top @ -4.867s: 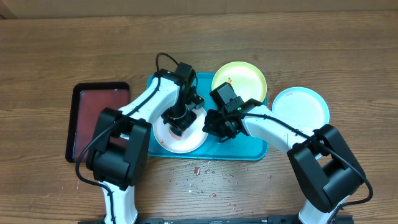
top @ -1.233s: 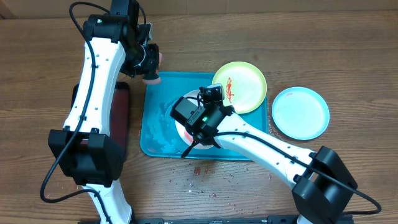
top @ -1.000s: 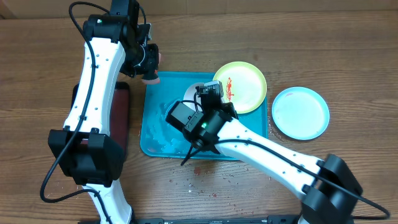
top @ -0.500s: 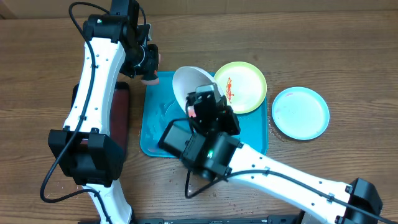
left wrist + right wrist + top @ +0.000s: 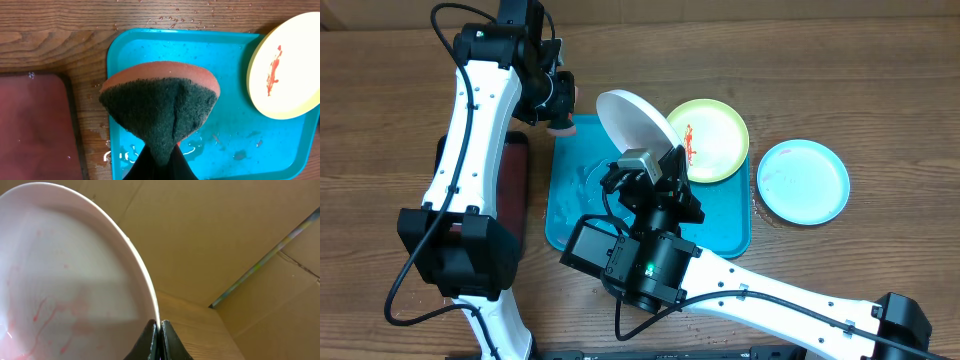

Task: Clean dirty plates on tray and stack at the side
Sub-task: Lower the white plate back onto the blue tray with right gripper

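Observation:
I will lower my right gripper, tilt the white plate (image 5: 635,118) flat and let it go onto the tray's clear part (image 5: 584,192), since the yellow-green plate fills a far corner.
The turquoise tray (image 5: 570,215) lies mid-table, wet, and also shows in the left wrist view (image 5: 235,130). My right gripper (image 5: 665,160) is shut on the rim of the white plate (image 5: 635,118) and holds it tilted on edge high above the tray; faint red smears show on it in the right wrist view (image 5: 65,280), jaws (image 5: 160,327) pinching its rim. The yellow-green plate (image 5: 713,135), with a red smear, rests on the tray's far right corner (image 5: 285,70). The light-blue plate (image 5: 803,180) lies on the table to the right. My left gripper (image 5: 558,100) is shut on an orange-and-dark sponge (image 5: 160,105) above the tray's far left corner.
A black tray with a reddish inside (image 5: 516,190) lies left of the turquoise tray, also in the left wrist view (image 5: 35,125). Red crumbs and water drops (image 5: 640,275) dot the wood in front of the tray.
My right gripper has lifted the white plate off the tray and tipped it up on edge, rising toward the camera. The left arm with the sponge has risen and moved aside.

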Robot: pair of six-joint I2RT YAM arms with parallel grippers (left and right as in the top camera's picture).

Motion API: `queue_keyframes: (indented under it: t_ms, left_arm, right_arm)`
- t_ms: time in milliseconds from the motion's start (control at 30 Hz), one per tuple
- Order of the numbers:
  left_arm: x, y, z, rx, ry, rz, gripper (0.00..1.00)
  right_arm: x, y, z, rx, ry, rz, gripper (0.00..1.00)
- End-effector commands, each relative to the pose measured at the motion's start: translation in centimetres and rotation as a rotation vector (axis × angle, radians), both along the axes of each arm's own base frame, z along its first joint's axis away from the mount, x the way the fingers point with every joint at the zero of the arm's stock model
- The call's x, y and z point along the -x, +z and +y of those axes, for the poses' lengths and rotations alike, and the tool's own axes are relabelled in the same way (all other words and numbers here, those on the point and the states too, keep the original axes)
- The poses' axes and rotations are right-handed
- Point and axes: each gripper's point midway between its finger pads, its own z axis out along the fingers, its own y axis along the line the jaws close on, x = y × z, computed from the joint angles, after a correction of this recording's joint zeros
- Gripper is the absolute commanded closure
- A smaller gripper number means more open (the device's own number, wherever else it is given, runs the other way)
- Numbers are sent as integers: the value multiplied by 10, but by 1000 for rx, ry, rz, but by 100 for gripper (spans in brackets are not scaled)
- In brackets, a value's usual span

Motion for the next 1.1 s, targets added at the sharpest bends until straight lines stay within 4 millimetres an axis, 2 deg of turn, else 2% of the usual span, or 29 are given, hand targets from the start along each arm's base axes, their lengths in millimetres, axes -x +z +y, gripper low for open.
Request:
queue_keyframes:
  t_ms: [0,267,333,400,567,800,967,1067]
  left_arm:
    - [1,2,-1,-4,6,-1,96]
    - [1,1,-1,-5,6,1,96]
    - [1,1,-1,-5,6,1,96]
    - [1,1,-1,-5,6,1,95]
    - [1,1,-1,-5,6,2,96]
    - [1,1,-1,-5,6,1,95]
    - [1,1,-1,-4,5,2,96]
    - [2,1,-1,-4,6,3,96]
  right_arm:
    - [2,25,-6,-45,-17,-66,96]
    - [1,23,-6,-70,-16,-67,96]
    - [0,11,-2,-145,2,-21,96]
    - [-3,-12,5,-235,27,95,96]
    - [-7,-89,12,-571,-18,459,96]
    - [-8,-183,15,-832,-127,781,96]
    - [2,-236,25,-932,-170,913,96]
    - [4,-250,26,-950,-196,957,96]
